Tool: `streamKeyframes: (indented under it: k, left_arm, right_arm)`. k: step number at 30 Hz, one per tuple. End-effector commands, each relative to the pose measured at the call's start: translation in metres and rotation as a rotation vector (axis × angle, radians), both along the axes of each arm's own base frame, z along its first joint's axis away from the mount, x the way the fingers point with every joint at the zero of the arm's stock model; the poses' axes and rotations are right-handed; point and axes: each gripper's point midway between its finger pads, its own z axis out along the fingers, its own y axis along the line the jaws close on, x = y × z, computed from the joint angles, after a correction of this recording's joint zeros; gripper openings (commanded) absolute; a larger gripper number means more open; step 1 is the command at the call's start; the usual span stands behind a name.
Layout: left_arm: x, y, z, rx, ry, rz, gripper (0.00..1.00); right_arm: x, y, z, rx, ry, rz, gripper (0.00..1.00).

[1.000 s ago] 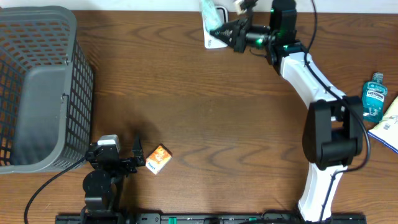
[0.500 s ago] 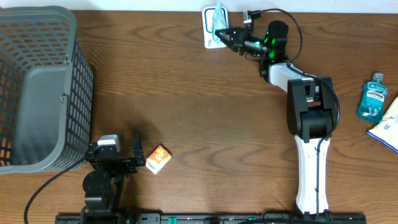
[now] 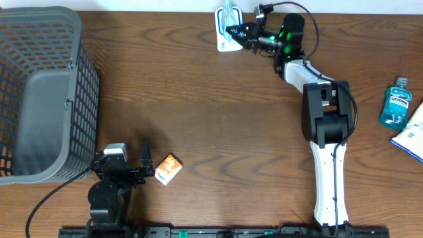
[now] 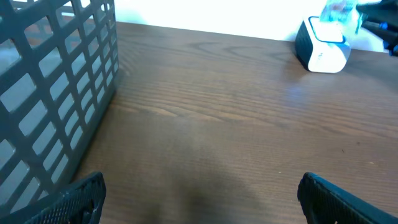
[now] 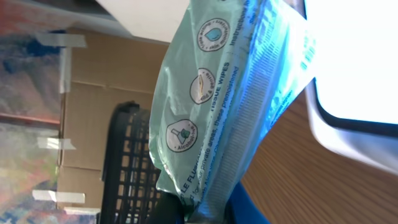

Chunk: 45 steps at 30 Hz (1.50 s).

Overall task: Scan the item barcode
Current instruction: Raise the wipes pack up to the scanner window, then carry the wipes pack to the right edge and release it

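Observation:
My right gripper goes to the right in the overhead view next, lowers the packet there and releases it, as bare wood lies beside the blue mouthwash bottle.
A pale green tissue-wipes packet (image 3: pixel 228 13) hangs at the table's far edge, just above the white barcode scanner (image 3: pixel 223 42). My right gripper (image 3: pixel 234 30) is shut on the packet's lower edge. In the right wrist view the packet (image 5: pixel 230 106) fills the middle, pinched at the bottom by my right gripper (image 5: pixel 205 214), and the scanner's white face (image 5: pixel 357 74) lies just to its right. My left gripper (image 3: pixel 147 166) rests at the near left, open and holding nothing. In the left wrist view the left gripper (image 4: pixel 202 199) spans bare wood, with the scanner (image 4: pixel 323 51) far off.
A grey mesh basket (image 3: pixel 39 92) fills the left side. A small orange box (image 3: pixel 168 168) lies beside the left gripper. A blue mouthwash bottle (image 3: pixel 397 102) and a white packet (image 3: pixel 413 135) lie at the right edge.
The right arm has folded in, its elbow swinging left, while the gripper carried the wipes packet a little left and closer over the scanner. The left arm has not moved.

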Motion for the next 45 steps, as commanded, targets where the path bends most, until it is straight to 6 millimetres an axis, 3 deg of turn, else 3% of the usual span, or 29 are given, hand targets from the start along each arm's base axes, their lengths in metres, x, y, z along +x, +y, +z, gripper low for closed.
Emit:
streamKeyframes:
  k: [1,12,16,19,24,26,28,30,34,39,42,45]
  left_arm:
    - [0.0,0.001,-0.011,0.012,0.026,0.004,0.98]
    - [0.0,0.001,-0.011,0.012,0.026,0.004,0.98]
    - [0.0,0.001,-0.011,0.012,0.026,0.004,0.98]
    - [0.0,0.001,-0.011,0.012,0.026,0.004,0.98]
    - [0.0,0.001,-0.011,0.012,0.026,0.004,0.98]
    - [0.0,0.001,-0.011,0.012,0.026,0.004,0.98]
    - [0.0,0.001,-0.011,0.012,0.026,0.004,0.98]
    - [0.0,0.001,-0.011,0.012,0.026,0.004,0.98]
    - [0.0,0.001,-0.011,0.012,0.026,0.004,0.98]
    - [0.0,0.001,-0.011,0.012,0.026,0.004,0.98]
    - [0.0,0.001,-0.011,0.012,0.026,0.004,0.98]
    - [0.0,0.001,-0.011,0.012,0.026,0.004,0.98]
  right_arm:
    - [-0.004,0.005,-0.005,-0.022,-0.062,0.036,0.02]
    - [0.0,-0.016,0.006,-0.111,-0.184,0.016,0.02]
    - [0.0,-0.043,0.008,-0.363,-0.17,-0.087,0.02]
    - [-0.015,-0.094,0.016,-0.84,-0.175,-0.235,0.01]
    - [-0.067,-0.191,0.085,-1.382,-0.136,-0.458,0.01]
    - [-0.085,-0.232,0.108,-1.53,-0.077,-0.587,0.01]
    - [-0.105,-0.29,0.133,-1.649,0.062,-0.858,0.01]
    - [-0.117,-0.323,0.139,-1.661,0.171,-1.018,0.01]
    - [-0.132,-0.375,0.11,-1.631,0.368,-1.159,0.01]
    - [-0.141,-0.426,0.028,-1.631,0.554,-1.16,0.01]
    - [-0.132,-0.428,-0.023,-1.611,0.544,-0.982,0.01]
    - [-0.127,-0.425,-0.058,-1.606,0.525,-0.832,0.01]
